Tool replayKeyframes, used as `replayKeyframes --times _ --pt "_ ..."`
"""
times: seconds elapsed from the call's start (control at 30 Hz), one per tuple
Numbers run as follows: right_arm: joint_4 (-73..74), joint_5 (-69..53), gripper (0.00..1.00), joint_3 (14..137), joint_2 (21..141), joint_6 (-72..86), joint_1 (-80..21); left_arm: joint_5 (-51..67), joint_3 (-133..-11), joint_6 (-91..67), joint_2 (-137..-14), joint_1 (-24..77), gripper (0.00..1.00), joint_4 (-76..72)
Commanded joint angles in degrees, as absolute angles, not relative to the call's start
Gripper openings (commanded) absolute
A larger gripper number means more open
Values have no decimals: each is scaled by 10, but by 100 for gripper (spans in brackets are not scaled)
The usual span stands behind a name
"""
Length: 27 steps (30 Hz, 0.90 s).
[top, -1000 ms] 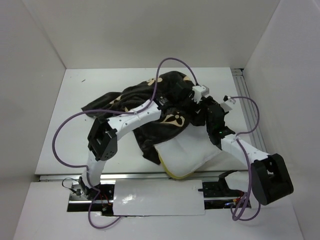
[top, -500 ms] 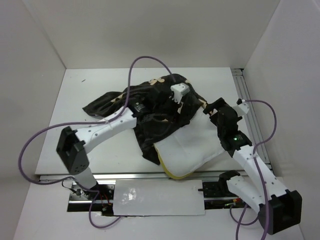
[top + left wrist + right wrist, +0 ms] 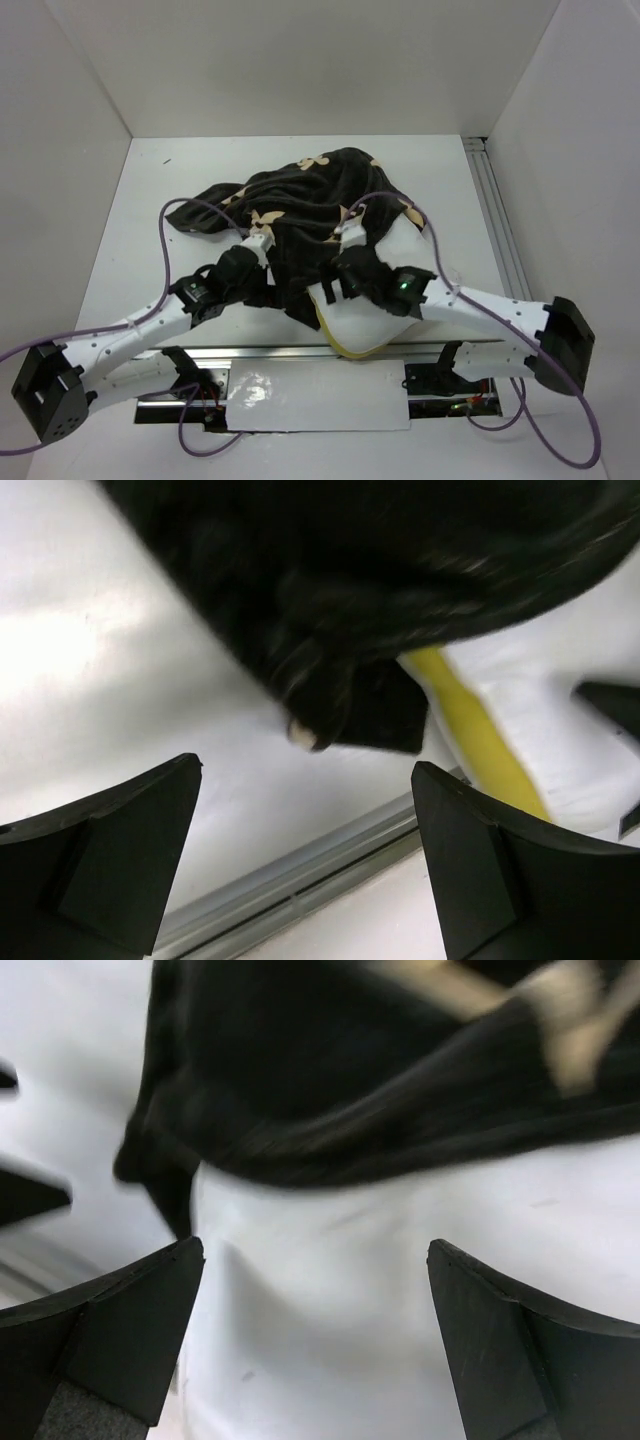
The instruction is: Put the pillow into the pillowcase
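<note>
My left gripper moves down and toward the pillow's yellow piping onto the folded near corner of the pillowcase next, since that corner lies beyond its open fingers.
The black-brown flowered pillowcase lies crumpled mid-table and covers the far part of the white pillow. The pillow's near end sticks out, with its yellow piping at the table's front edge. My left gripper is open and empty, low beside the pillowcase's near-left corner; the piping shows to its right. My right gripper is open and empty just above the bare pillow, below the pillowcase's edge.
A metal rail runs along the table's front edge, seen close in the left wrist view. White walls enclose the table on three sides. Purple cables loop over the left side.
Both arms have swung from the far and right side of the pillowcase down to its near edge. The left gripper now sits at the near-left corner, the right over the exposed pillow.
</note>
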<state>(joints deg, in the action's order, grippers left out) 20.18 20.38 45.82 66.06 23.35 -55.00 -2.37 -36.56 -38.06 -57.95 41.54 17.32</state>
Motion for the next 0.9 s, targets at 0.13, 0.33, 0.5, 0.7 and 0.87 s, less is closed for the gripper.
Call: replayKeyframes --times 0.13,0.33,0.5,0.7,0.87 --pt "303 366 100 513 756 228 -722 -9 -267 -448 -530 396 100 109" --pt "358 331 100 519 733 278 -722 57 -252 -427 -593 377 100 18" --pt "376 240 100 488 701 278 -732 80 -253 -414 -643 391 100 -28" --pt "328 192 100 452 701 263 -723 43 -280 -414 -715 405 91 -28" --pt "322 194 99 440 731 288 -662 43 -305 -425 -773 410 67 -34"
